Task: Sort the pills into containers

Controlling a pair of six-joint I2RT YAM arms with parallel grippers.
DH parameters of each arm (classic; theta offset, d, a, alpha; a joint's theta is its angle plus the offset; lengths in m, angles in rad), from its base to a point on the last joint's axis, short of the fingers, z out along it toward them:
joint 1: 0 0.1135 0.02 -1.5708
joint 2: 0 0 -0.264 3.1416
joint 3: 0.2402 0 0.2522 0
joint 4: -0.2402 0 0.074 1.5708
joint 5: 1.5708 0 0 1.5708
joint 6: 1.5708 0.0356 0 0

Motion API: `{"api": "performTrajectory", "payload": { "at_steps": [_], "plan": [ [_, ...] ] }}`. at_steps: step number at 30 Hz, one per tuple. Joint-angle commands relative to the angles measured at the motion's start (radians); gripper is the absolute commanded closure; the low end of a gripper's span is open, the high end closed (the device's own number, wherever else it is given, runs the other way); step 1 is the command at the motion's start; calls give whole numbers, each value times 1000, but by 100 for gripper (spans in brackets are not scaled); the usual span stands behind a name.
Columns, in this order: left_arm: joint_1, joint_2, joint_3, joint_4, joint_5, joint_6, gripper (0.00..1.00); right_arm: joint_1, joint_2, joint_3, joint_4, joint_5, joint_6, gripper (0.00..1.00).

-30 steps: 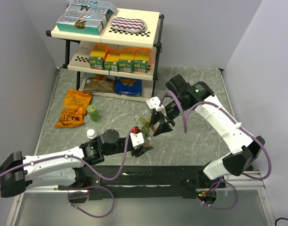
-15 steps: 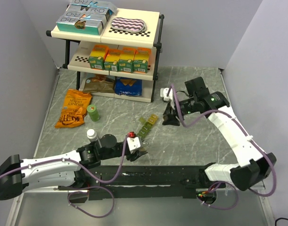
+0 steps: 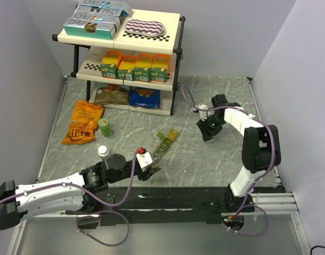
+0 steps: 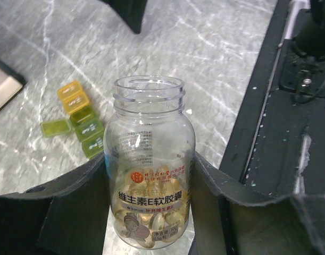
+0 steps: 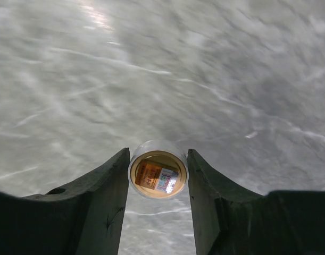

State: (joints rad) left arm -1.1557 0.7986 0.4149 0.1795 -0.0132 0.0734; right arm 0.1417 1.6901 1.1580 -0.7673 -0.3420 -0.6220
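Note:
The right gripper lowers slightly next and releases the cap on the marble beneath the round gold bottle cap (image 5: 158, 175) with the clear rim, since the marble there is bare and clear of the containers.
My left gripper (image 4: 149, 178) is shut on a clear, uncapped pill bottle (image 4: 149, 138) that stands upright between its jaws. Yellow softgel pills (image 4: 151, 215) fill the bottle's lower part. The containers (image 4: 80, 125), a green-to-yellow strip of small compartments, lie on the table beyond the bottle to the left. In the top view the strip of containers (image 3: 165, 142) is just up and right of the left gripper (image 3: 150, 169). My right gripper (image 5: 158, 162) is shut on a round gold bottle cap (image 5: 158, 175) with a clear rim, its barcode label facing the camera, above bare marble. That right gripper (image 3: 207, 130) is at the right of the table.
A white-capped bottle (image 3: 103, 151) stands beside the left arm and a green bottle (image 3: 105, 127) behind it. An orange snack bag (image 3: 83, 123) lies at the left. A three-level shelf (image 3: 125, 48) with boxes and packets fills the back. A black rail (image 4: 290, 106) runs along the near edge.
The right arm has swung away from the containers to the right side of the table and folded in. The left gripper with the bottle has drawn back slightly to the left.

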Motion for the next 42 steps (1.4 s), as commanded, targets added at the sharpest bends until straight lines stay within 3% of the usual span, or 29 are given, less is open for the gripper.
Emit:
{"api": "performTrajectory", "payload": {
  "at_steps": [1,5,17,20,23,25,26,27,28,30,31,37,42],
  "plan": [
    [-2,-27,-18,37,-74,-41,99,-36,55,11,60,84,34,85],
    [-1,-44,-31,46,-100,-52,99,-50,103,-3,71,84,34,78],
    [1,-128,12,-26,-145,-63,99,-68,56,32,-1,11,-25,24],
    [1,-130,48,-74,-140,-43,99,-67,40,94,-73,-66,-83,23],
    [-1,-134,100,-156,-133,-5,99,-36,20,163,-171,-224,-229,22],
    [-1,-145,139,-239,-139,40,99,5,-6,184,-214,-337,-425,21],
    [1,-153,150,-261,-143,55,99,27,-18,177,-245,-368,-515,18],
    [1,-157,156,-282,-148,86,99,74,-41,167,-254,-399,-720,15],
    [1,-176,160,-314,-165,100,99,94,-49,142,-260,-419,-817,0],
    [2,-197,151,-333,-188,126,99,162,-24,132,-270,-391,-1091,0],
    [2,-223,131,-336,-215,128,99,182,-4,159,-261,-368,-1126,0],
    [2,-292,81,-314,-257,109,99,285,183,396,-227,-310,-1150,0],
    [11,-263,81,-328,-261,134,99,335,287,466,-216,-239,-1159,0]
  ]
}}
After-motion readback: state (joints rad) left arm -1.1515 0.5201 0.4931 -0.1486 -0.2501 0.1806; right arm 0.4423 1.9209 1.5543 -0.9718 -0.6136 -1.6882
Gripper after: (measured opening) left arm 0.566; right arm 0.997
